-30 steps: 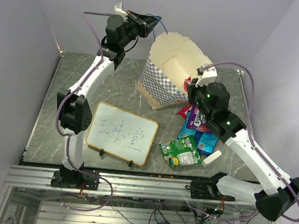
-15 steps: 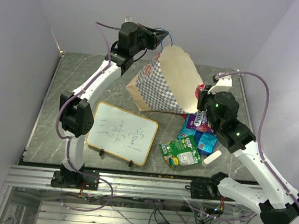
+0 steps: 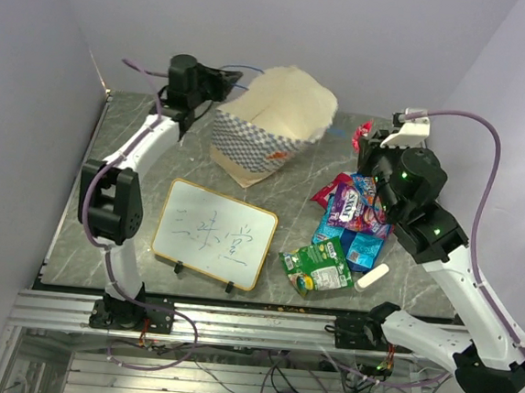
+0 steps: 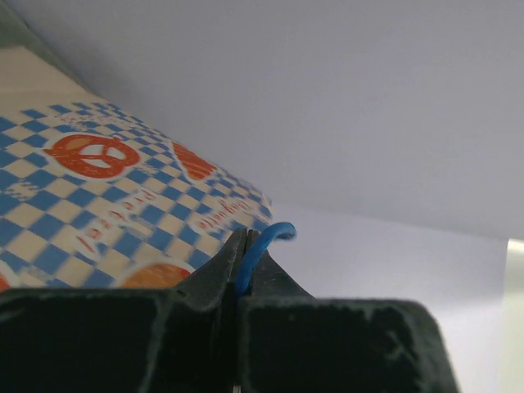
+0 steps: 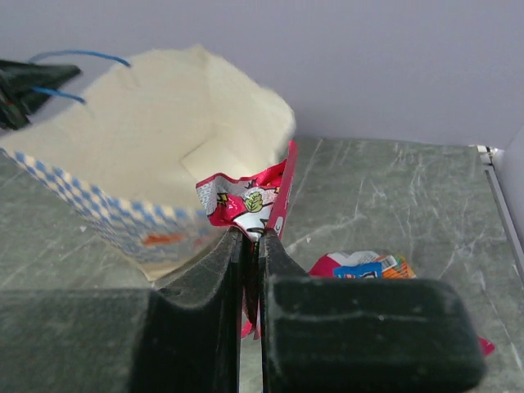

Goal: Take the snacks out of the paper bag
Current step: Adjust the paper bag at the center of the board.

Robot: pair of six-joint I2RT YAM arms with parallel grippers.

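Note:
My right gripper will next move back and down, tipping toward the table, to the gap between the whiteboard and the packets. The table is bare there.
The tan paper bag [image 3: 269, 123] with a blue-white chequered band stands tilted at the back of the table, its mouth open. My left gripper [image 3: 227, 81] is shut on its thin blue cord handle [image 4: 260, 242], just left of the bag's rim. My right gripper [image 3: 368, 149] is shut on a small red wrapped packet [image 5: 250, 199] and holds it above the table, right of the bag and clear of its mouth. A purple and blue-teal packet [image 3: 351, 212] and a green packet [image 3: 319, 266] lie on the table. A red-white-orange packet [image 5: 364, 266] lies below my right gripper.
A framed whiteboard [image 3: 215, 234] with writing stands at the front left. A white eraser block [image 3: 372, 277] lies right of the green packet. Walls close the table in at the back and on both sides.
My left gripper has swung left and down with the cord, dragging the bag left. My right gripper has drawn back to the right with the red packet, now clear of the bag.

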